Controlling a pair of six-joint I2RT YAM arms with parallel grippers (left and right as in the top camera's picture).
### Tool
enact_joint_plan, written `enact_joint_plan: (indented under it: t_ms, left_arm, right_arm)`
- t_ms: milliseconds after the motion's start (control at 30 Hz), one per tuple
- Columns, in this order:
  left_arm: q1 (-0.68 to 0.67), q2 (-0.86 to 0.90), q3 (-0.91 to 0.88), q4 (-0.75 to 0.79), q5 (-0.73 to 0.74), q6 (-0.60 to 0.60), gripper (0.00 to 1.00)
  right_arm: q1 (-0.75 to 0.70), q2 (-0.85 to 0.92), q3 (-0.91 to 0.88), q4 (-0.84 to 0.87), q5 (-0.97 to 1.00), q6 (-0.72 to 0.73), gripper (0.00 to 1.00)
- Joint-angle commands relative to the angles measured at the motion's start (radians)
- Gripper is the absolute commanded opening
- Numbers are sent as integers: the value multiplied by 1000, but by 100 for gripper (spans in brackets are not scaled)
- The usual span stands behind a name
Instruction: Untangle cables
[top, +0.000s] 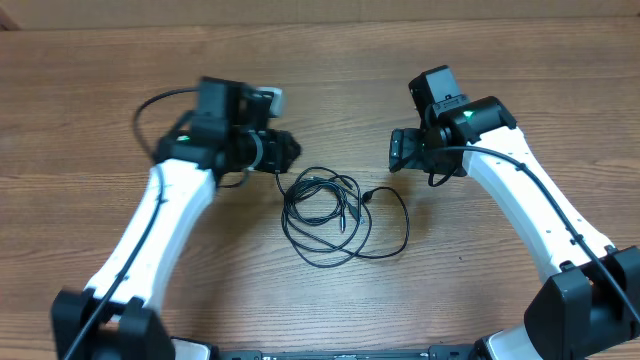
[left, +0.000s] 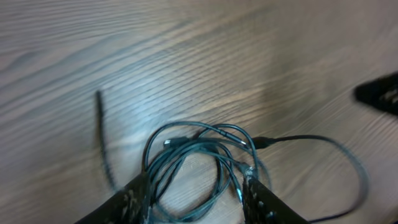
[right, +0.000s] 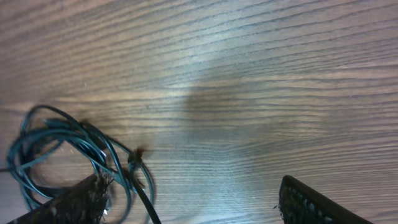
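Note:
The robot's left gripper will next go down onto the coil and close across that side of the coil.
The cables (top: 322, 208) are thin black cords in a tangled coil at the table's middle, with one wide loop trailing right. My left gripper (top: 290, 150) hovers just up-left of the coil. In the left wrist view its fingers (left: 196, 196) are open and straddle the coil's near strands (left: 214, 149). A small plug (left: 261, 142) shows on the coil's right side. My right gripper (top: 398, 150) is up-right of the coil. In the right wrist view it (right: 196, 202) is wide open and empty, with the cables (right: 93, 144) beside its left finger.
The wooden table (top: 320, 70) stretches all around the coil. A loose cable end (left: 102, 137) lies blurred to the coil's left. My right gripper's tip (left: 379, 93) shows at the right edge of the left wrist view.

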Motion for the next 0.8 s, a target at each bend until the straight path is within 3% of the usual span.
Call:
enact_joint_plan:
  t_ms: [0,100,267,700,767]
  left_arm:
    - [-58,86,14,47,-95,114,45]
    - [-89,156,14,81,-170,117,42]
    - [-98,260,14,58,-214,140,26]
    - [-98,386,14,-61,-264,140,25]
    - [-98,387,14,-68,-264,140,5]
  right_arm:
    - [-35,-22,17,6,-39,50,84]
    - [-56,-22,17,-1,-64,50,84]
    - [-62,-22,17,-9,-64,50,84]
    - [-62,-22,17,-9,-63,50,84]
    - [-62,-22,17,-9,-64,50,84]
